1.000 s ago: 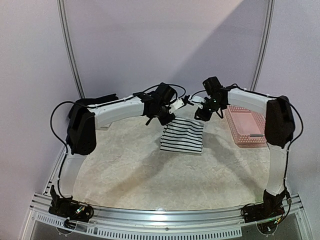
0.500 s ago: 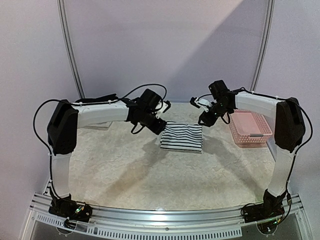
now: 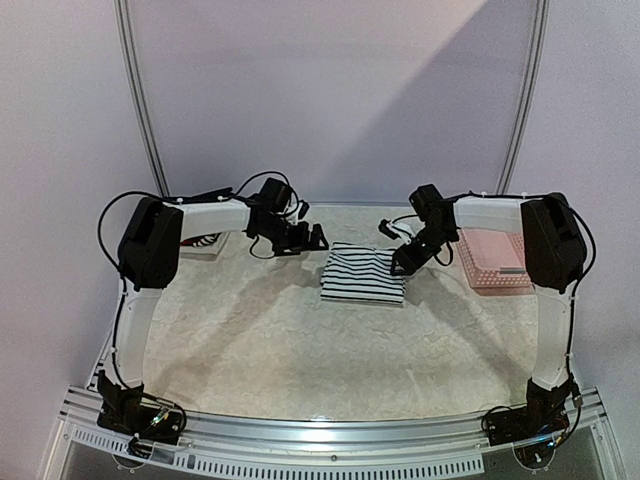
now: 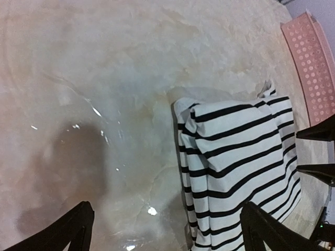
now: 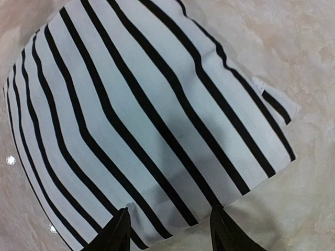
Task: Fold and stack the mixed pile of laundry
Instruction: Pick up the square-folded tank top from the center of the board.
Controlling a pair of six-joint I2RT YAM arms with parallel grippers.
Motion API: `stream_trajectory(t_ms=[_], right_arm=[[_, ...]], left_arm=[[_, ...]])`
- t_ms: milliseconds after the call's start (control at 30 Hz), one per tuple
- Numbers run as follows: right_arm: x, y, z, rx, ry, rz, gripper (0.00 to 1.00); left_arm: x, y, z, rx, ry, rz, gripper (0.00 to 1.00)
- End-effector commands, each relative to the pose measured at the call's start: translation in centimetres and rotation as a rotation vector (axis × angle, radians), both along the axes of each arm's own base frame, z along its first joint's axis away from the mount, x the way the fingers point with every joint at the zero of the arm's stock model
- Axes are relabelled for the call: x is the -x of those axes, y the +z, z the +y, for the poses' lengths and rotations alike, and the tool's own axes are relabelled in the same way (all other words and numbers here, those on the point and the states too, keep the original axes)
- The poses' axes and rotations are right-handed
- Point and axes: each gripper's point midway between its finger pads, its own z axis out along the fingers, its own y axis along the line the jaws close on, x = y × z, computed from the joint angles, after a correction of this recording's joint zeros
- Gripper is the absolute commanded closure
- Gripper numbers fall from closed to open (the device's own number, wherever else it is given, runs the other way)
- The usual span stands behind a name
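Note:
I will move my left gripper down and to its right in the top view, fingers open, because the tank top's edge away from the basket (image 4: 189,196) lies there.
The black-and-white striped tank top (image 3: 363,273) lies folded flat in a rectangle on the table's far middle. It also shows in the left wrist view (image 4: 241,157) and the right wrist view (image 5: 146,115). My left gripper (image 3: 317,238) is open and empty, just left of the top's far left corner; its jaws stand wide apart (image 4: 165,238). My right gripper (image 3: 399,264) is open and empty over the top's right edge, its fingertips (image 5: 118,232) just above the cloth's border. A black cloth shows partly behind my left arm at the back left.
The pink perforated basket (image 3: 495,262) stands at the far right, beside my right arm, and shows in the left wrist view (image 4: 309,68). A small bit of cloth (image 3: 207,243) peeks out under my left arm at the back left, too small to identify.
The striped top, held up at its far edge a second ago, now lies flat. My left gripper has drawn back to the left. My right gripper has come down to the top's right edge.

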Motion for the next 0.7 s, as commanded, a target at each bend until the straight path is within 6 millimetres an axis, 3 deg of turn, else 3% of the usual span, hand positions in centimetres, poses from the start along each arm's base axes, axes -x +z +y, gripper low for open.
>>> stream_trajectory(t_ms=[0,167,500,667], right_arm=[[0.3,-1.8,-0.2,0.018,-0.015,0.065,0.48],[0.1,-3.6,-0.6,0.054,-0.016,0.077,0.48],[-0.2,-4.3,-0.3,0.062,-0.006,0.108,0.48],[-0.3,-4.7,-0.4,0.07,-0.007,0.117,0.48]], left_arm=[[1.5,-2.9,-1.4,0.066,-0.019,0.16,0.0],[2.4,-4.4,-2.1,0.097,-0.042,0.217,0.06],[6.2,-5.4,-3.8,0.09,-0.156,0.308,0.16],[6.7,-6.2,-4.6,0.126,-0.151,0.352,0.21]])
